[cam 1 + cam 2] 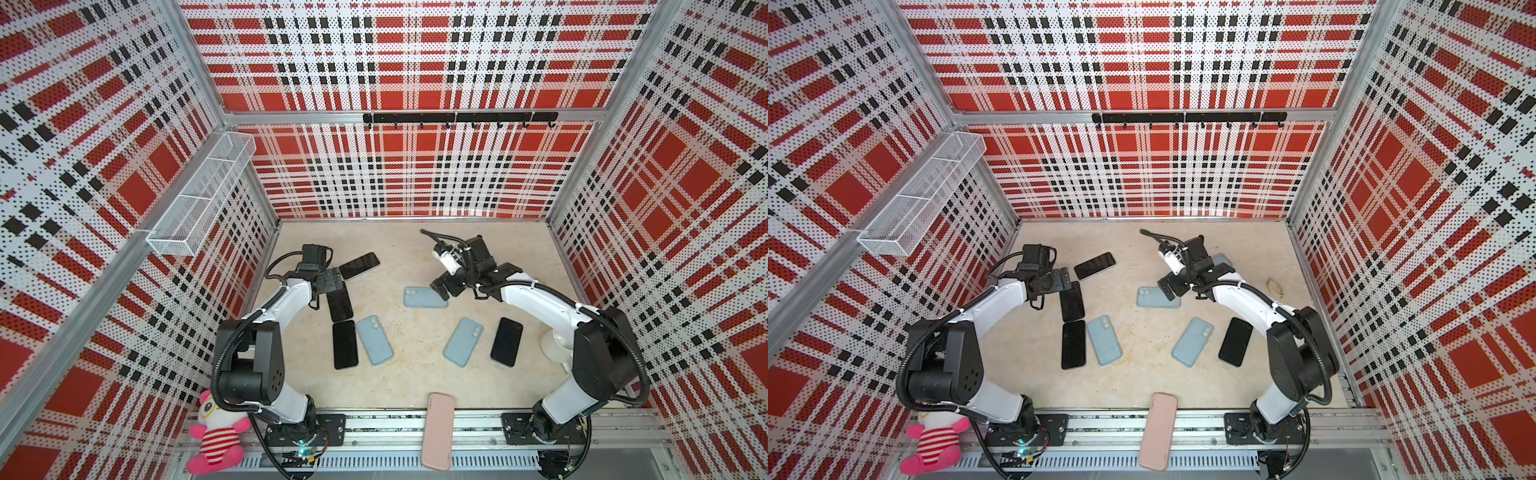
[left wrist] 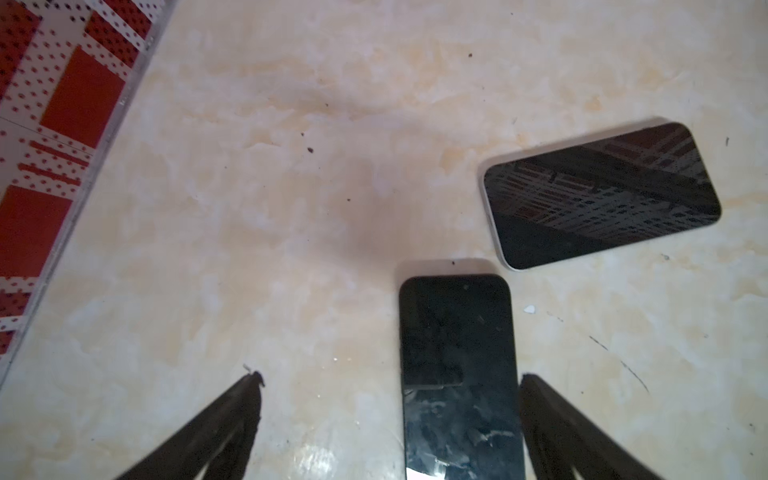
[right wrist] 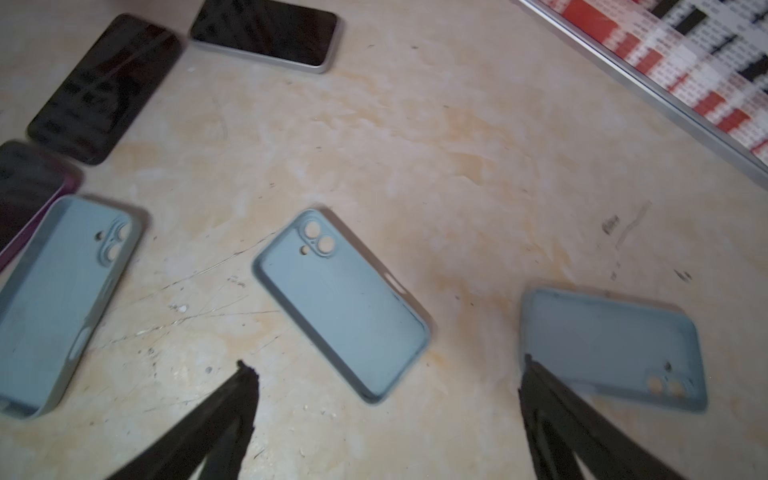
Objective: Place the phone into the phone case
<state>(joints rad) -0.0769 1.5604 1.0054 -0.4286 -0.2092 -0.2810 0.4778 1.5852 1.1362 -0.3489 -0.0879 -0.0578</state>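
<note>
I will move my left gripper sideways toward the centre case [image 3: 340, 303], lower it around both long edges of the phone and close it, because the phone below is nearer one finger.
Several black phones lie screen up on the beige table: one [image 1: 359, 266] at the back left, one [image 1: 340, 305] below it, one [image 1: 345, 345] nearer, one [image 1: 506, 341] on the right. Light blue phone cases lie hollow side up at the centre [image 1: 424, 297], left [image 1: 375, 340] and right [image 1: 463, 341]. My left gripper [image 1: 334, 286] [image 2: 390, 376] hangs open over a phone [image 2: 457, 365], which lies between the fingers. My right gripper [image 1: 441, 291] [image 3: 384, 365] is open and empty, just short of the centre case [image 3: 340, 303]. Another case [image 3: 611, 345] lies beside one finger.
A pink case [image 1: 437, 432] rests across the front rail. A pink plush toy [image 1: 216, 436] sits at the front left, a white cup [image 1: 557, 345] behind the right arm. A wire basket [image 1: 203, 195] hangs on the left wall. Plaid walls close three sides.
</note>
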